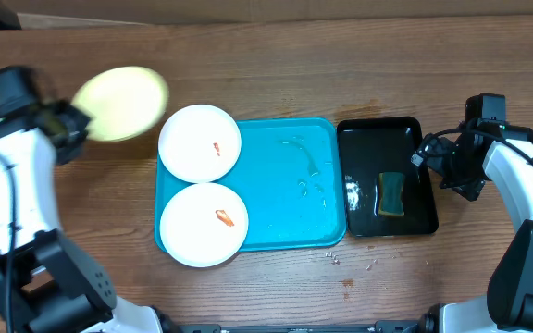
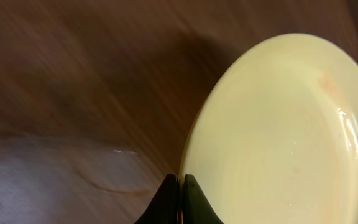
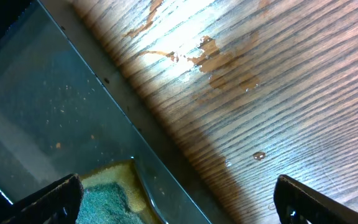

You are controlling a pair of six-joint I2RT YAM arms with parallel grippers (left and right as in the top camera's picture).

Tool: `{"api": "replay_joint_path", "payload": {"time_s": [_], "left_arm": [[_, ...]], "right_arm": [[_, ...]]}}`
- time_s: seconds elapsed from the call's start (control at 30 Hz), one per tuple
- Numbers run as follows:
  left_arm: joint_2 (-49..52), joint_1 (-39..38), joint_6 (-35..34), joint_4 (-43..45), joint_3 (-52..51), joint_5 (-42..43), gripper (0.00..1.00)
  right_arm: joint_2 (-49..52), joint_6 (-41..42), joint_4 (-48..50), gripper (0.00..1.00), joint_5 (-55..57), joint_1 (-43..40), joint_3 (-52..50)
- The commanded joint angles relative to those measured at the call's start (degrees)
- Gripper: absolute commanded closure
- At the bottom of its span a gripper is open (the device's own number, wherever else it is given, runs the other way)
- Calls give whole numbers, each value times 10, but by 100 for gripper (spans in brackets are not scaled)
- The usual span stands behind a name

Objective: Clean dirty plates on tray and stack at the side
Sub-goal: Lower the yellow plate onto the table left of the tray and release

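Note:
My left gripper next moves its plate back from the tray and down onto the table beside the turquoise tray (image 1: 294,185), since that is free of plates.
My left gripper (image 1: 74,125) (image 2: 181,178) is shut on the rim of a pale green-tinged plate (image 1: 120,102) (image 2: 278,137), holding it tilted above the wooden table, left of the turquoise tray (image 1: 294,185). A faint orange trace shows near that plate's upper rim in the left wrist view. Two white plates (image 1: 200,141) (image 1: 203,224) lie on the tray's left half, each with a small orange smear. My right gripper (image 1: 430,154) (image 3: 179,196) stands open over the right edge of the black tray (image 1: 415,129) (image 3: 42,112), with nothing between its fingers.
A green and yellow sponge (image 1: 391,194) (image 3: 107,199) lies in the black tray, which holds a film of water. Water drops sit on the turquoise tray's right half. Crumbs (image 1: 340,261) and wet spots (image 3: 229,62) dot the table.

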Motion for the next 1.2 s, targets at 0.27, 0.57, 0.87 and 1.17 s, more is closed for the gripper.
{"api": "replay_joint_path", "payload": {"time_s": [0.27, 0.57, 0.87, 1.17], "left_arm": [[45, 81, -7, 35, -85, -174, 96], [99, 78, 89, 53, -102, -27, 46], [32, 58, 161, -153, 7, 161, 35], [-117, -52, 180, -243, -130, 88, 31]], "right_arm": [[-9, 3, 3, 0, 1, -2, 13], [-9, 3, 3, 0, 1, -2, 13], [-9, 3, 3, 0, 1, -2, 13], [-9, 3, 3, 0, 1, -2, 13]]}}
